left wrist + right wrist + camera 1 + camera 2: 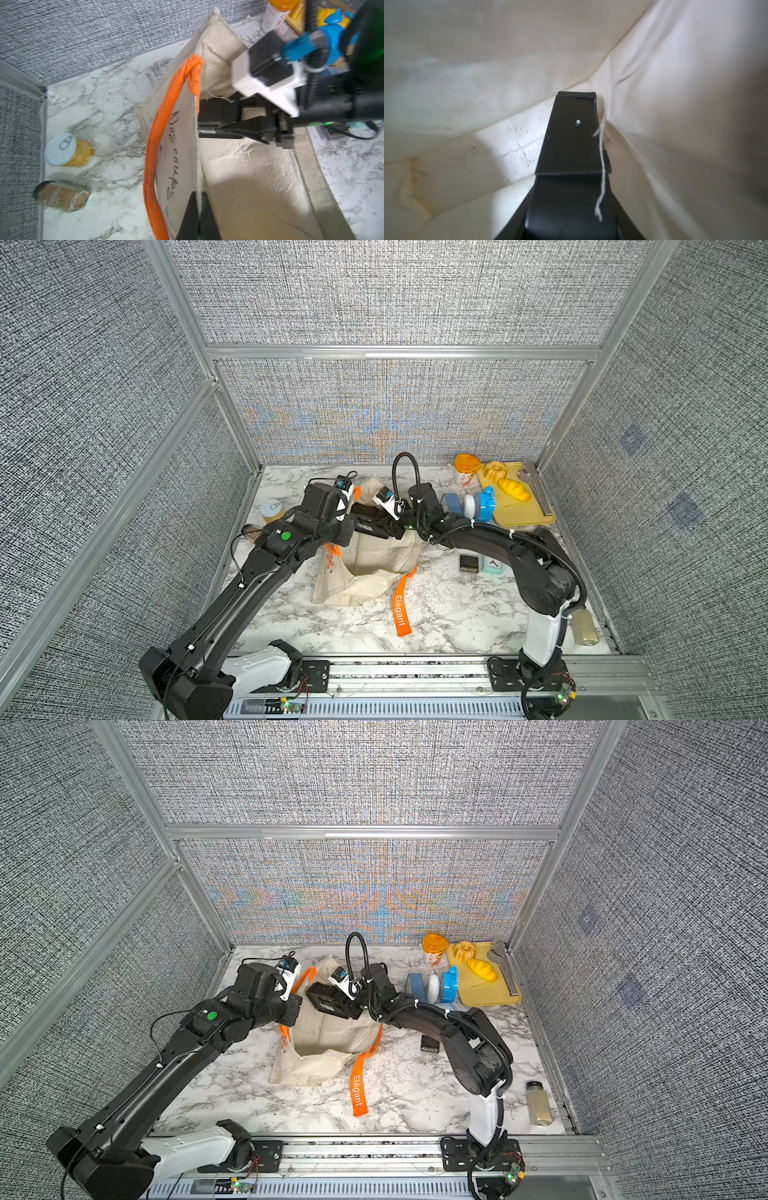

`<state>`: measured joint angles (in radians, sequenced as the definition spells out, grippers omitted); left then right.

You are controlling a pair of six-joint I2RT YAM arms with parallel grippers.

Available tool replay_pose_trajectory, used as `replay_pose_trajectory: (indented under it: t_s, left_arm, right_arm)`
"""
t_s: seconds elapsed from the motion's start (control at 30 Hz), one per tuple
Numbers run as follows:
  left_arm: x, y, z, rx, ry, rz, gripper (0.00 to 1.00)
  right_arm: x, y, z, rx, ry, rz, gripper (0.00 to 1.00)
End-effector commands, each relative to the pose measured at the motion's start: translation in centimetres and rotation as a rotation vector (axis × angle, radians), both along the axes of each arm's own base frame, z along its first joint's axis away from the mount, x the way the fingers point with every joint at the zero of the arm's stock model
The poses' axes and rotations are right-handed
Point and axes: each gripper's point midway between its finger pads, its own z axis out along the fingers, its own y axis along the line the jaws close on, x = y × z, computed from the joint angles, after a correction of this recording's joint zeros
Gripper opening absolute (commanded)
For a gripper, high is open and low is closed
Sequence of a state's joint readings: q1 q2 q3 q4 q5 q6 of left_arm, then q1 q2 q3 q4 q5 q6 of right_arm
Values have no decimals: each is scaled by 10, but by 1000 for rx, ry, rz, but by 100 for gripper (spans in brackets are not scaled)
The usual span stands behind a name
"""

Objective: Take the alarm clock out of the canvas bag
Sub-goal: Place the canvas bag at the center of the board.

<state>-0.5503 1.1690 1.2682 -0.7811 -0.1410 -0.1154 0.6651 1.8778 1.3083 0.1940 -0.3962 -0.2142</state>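
Note:
My left gripper holds the bag's rim, and the can stands on the gripper's side away from the black object. Next it should pull the rim toward the can [272, 509] [68, 150], clear of the black object, and let go.
The cream canvas bag [386, 556] [332, 1031] lies mid-table with its mouth held open and its orange "Elegant" tag [401, 610] trailing toward the front. My left gripper [198, 195] is shut on the bag's rim beside an orange handle [153, 145]. My right gripper [320, 1000] reaches into the mouth. In the right wrist view its jaws hold a thick black object [571, 135] with a small screw, surrounded by the bag's lining [467, 83]. I cannot tell whether this object is the alarm clock.
A small mint-green box with a clock face [493, 565] and a black item [430, 1043] sit right of the bag. At back right are a yellow tray [523, 506], blue and white rolls [469, 506] and an orange-lidded cup [467, 466]. A can [68, 150] and a jar [60, 196] lie left.

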Motion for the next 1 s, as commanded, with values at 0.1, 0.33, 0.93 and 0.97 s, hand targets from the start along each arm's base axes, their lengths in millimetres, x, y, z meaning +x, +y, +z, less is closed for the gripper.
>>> replay_pose_trajectory:
  t_s: [0.1,0.33,0.93,0.97]
  left_arm:
    - [11,45,15,2,-51,210,0]
    - [18,100,17,-155,-98,427,0]
    - [29,164,55,-39,-299,547,0]
    - [28,161,62,-60,-319,531,0]
  right_arm:
    - [-15,-9,76,151,-19,-33,28]
    - [-43,-34,129,257,47,-84,28]
    - [-44,-124,169,446,490,-432,27]
    - [-44,-127,169,449,527,-446,28]
